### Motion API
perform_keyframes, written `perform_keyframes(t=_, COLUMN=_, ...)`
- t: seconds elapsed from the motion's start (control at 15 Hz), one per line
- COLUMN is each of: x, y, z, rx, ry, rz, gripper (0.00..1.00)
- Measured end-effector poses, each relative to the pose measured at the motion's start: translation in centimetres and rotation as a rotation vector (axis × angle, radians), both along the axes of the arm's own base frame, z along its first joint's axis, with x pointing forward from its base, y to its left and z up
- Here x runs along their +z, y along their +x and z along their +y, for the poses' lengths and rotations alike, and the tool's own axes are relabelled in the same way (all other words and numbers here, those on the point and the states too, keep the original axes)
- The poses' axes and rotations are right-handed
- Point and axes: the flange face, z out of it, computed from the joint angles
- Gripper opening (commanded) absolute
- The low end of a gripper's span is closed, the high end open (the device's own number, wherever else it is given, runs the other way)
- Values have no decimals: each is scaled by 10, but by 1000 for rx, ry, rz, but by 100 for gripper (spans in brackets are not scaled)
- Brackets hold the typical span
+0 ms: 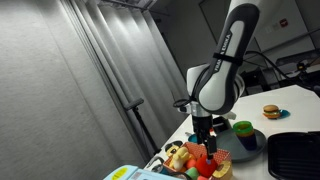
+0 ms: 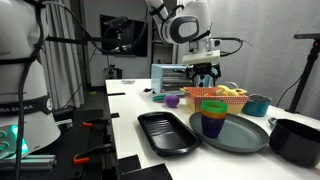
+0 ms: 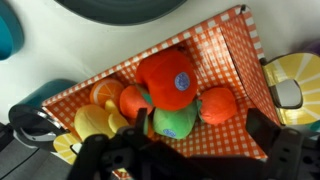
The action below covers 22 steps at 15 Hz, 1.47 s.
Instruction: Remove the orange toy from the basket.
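Observation:
The gripper moves down and toward the grey plate next, its open fingers going astride the rounded red toy. They now are on either side of the green toy beside it.
The basket, lined with orange check, holds a pile of toy food; it also shows in both exterior views. The red toy, rounded with a blue sticker, lies on top of the pile. Smaller orange pieces lie beside it, with a green toy below and pale yellow pieces to the left. My gripper is open and empty, hovering just above the basket. Its fingers flank the green toy and the right orange piece. It also shows in both exterior views.
A grey round plate, a black tray and stacked cups stand in front of the basket. A teal pot, a black pot, a burger toy and a toaster oven stand around it.

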Motion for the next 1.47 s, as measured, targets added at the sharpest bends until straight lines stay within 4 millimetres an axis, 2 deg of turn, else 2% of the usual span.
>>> perform_keyframes(t=0.73, x=-45, y=23, z=-15, rx=-13, ry=9, rz=43, gripper=99)
perform_keyframes(t=0.8, x=-48, y=25, z=-16, rx=-12, ry=9, rz=45, gripper=77)
perform_keyframes(t=0.93, x=-53, y=29, z=-18, rx=-12, ry=8, rz=48, gripper=71)
perform_keyframes(t=1.2, x=-62, y=36, z=-19, rx=-11, ry=10, rz=50, gripper=39)
perform_keyframes(t=1.47, x=-60, y=41, z=-20, rx=-13, ry=12, rz=41, gripper=13)
